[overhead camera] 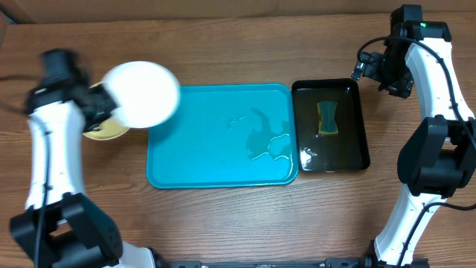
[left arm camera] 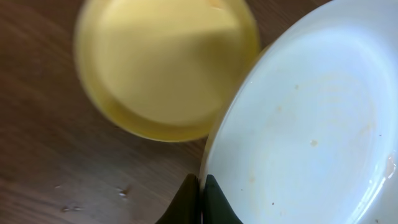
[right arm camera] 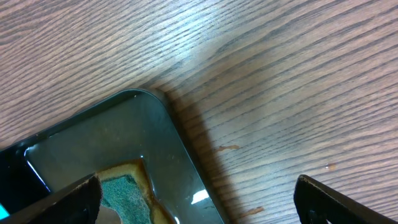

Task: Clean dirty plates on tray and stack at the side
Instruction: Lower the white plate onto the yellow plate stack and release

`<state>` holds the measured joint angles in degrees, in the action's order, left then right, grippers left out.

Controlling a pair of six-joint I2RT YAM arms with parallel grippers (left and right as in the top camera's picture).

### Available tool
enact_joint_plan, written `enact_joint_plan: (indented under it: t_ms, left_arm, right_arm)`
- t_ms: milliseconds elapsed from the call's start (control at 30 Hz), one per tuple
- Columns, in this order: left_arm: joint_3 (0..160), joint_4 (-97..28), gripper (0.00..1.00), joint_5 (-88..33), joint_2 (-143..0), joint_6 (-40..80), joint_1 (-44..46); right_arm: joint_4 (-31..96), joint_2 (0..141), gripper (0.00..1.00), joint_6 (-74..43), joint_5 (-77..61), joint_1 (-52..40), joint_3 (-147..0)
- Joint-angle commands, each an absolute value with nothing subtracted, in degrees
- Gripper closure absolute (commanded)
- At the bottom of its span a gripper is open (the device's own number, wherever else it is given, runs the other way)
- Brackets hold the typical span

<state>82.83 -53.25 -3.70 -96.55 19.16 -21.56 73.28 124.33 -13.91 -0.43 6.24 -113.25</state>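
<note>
The yellow-green plate (overhead camera: 110, 131) lies below the left gripper, so the gripper will next go down, moving to the left in the overhead view, and release the white plate (overhead camera: 141, 93) on it.
My left gripper (left arm camera: 201, 193) is shut on the rim of a white plate (overhead camera: 141, 93), held above the table just left of the turquoise tray (overhead camera: 223, 138). In the left wrist view the white plate (left arm camera: 311, 124) shows faint orange marks. Below it on the table lies the pale yellow-green plate (left arm camera: 165, 65), partly hidden under the white one in the overhead view (overhead camera: 100, 132). A third plate is not visible. The tray holds only streaks of water. My right gripper (right arm camera: 199, 199) is open and empty, above the far right corner of the black tray (overhead camera: 331, 126).
The black tray (right arm camera: 93, 143) holds water and a yellow-green sponge (overhead camera: 326, 119), which also shows in the right wrist view (right arm camera: 127, 196). Bare wooden table lies in front of both trays. A cardboard wall runs along the back edge.
</note>
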Motion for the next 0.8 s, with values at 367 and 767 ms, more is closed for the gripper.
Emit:
enact_joint_plan:
  t_ms: [367,767]
  left_arm:
    - [81.8,-46.1,0.96,-2.5,-99.2,19.8,-35.0]
    - [81.8,-40.9,0.71,-3.3,-108.4,19.7,-34.5]
  right_arm:
    - [73.1,122.4,0.00,-14.4,0.1,6.0,-114.6]
    - [73.1,122.4,0.00,-14.4,0.1,6.0,-114.6]
